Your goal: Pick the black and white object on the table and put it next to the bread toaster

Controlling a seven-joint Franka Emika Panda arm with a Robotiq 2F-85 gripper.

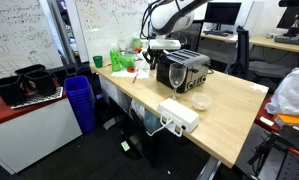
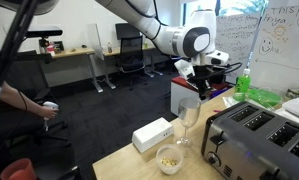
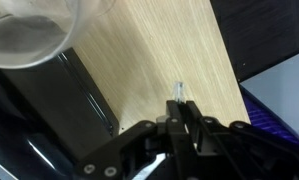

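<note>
My gripper turns, moves down and releases the object on the table beside the toaster next, since that clear part of the table lies below my gripper.
My gripper is shut on a thin black and white object; only its pale tip sticks out past the fingertips. The gripper hangs above the light wood table, just beside the chrome bread toaster. In both exterior views the gripper is at the far end of the toaster, a little above the table. The held object is too small to make out in the exterior views.
A clear wine glass stands next to the toaster. A flat white power box and a small bowl lie toward the table's near end. Green items crowd the end by the whiteboard.
</note>
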